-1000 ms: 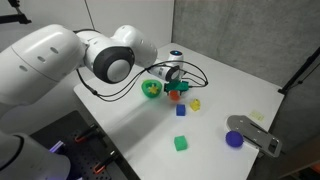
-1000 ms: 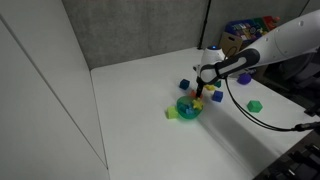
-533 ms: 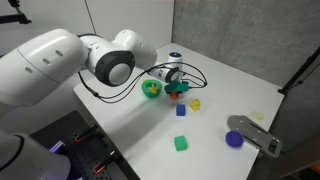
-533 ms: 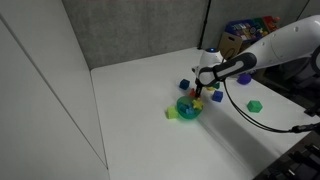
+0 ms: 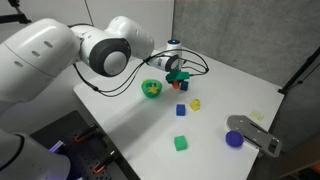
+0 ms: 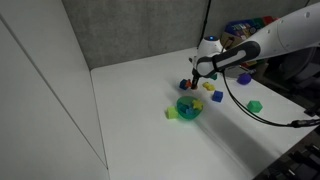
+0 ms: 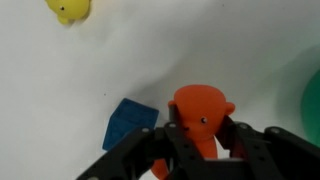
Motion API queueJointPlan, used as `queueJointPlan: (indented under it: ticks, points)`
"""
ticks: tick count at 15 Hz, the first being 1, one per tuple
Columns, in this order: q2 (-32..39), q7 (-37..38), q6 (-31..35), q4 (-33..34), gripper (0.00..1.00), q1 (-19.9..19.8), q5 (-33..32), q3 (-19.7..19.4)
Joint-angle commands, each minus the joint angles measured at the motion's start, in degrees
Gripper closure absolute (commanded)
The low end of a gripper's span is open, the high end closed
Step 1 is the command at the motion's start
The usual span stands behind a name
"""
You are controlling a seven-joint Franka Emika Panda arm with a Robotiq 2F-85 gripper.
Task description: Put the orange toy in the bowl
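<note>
Next, my gripper rises, crosses over the bowl (image 5: pixel 151 89) and lowers beside the yellow thing to open, since the green bowl stands clear of the held orange toy.
The orange toy (image 7: pixel 200 112), a small rounded orange-red figure, sits pinched between the black fingers of my gripper (image 7: pixel 200 138), which is shut on it. In both exterior views the gripper (image 5: pixel 178 77) (image 6: pixel 194 78) hangs a little above the white table with the toy (image 5: pixel 181 85) at its tips. The green bowl (image 5: pixel 151 89) (image 6: pixel 187 108), with something yellow inside, stands on the table close by and lower than the gripper. A sliver of the bowl's green rim (image 7: pixel 314 95) shows at the right edge of the wrist view.
A blue cube (image 7: pixel 130 122) lies on the table just under the gripper, and a yellow toy (image 7: pixel 68 9) farther off. Scattered around are a blue cube (image 5: pixel 181 109), a yellow piece (image 5: pixel 195 103), a green cube (image 5: pixel 181 143), a purple round object (image 5: pixel 234 139) and a grey object (image 5: pixel 258 136).
The jaws closed on the orange toy, and the gripper has risen from the table with it, ending higher and a little away from the bowl.
</note>
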Motion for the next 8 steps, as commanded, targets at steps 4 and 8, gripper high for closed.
queueJointPlan:
  ticks: [4,8]
  points:
    - [-13.33,0.72,1.32,-14.62,0.89,2.29,-1.65,1.54]
    - [-19.84,0.02,-0.17,-22.76,0.89,2.02,-0.60,3.95]
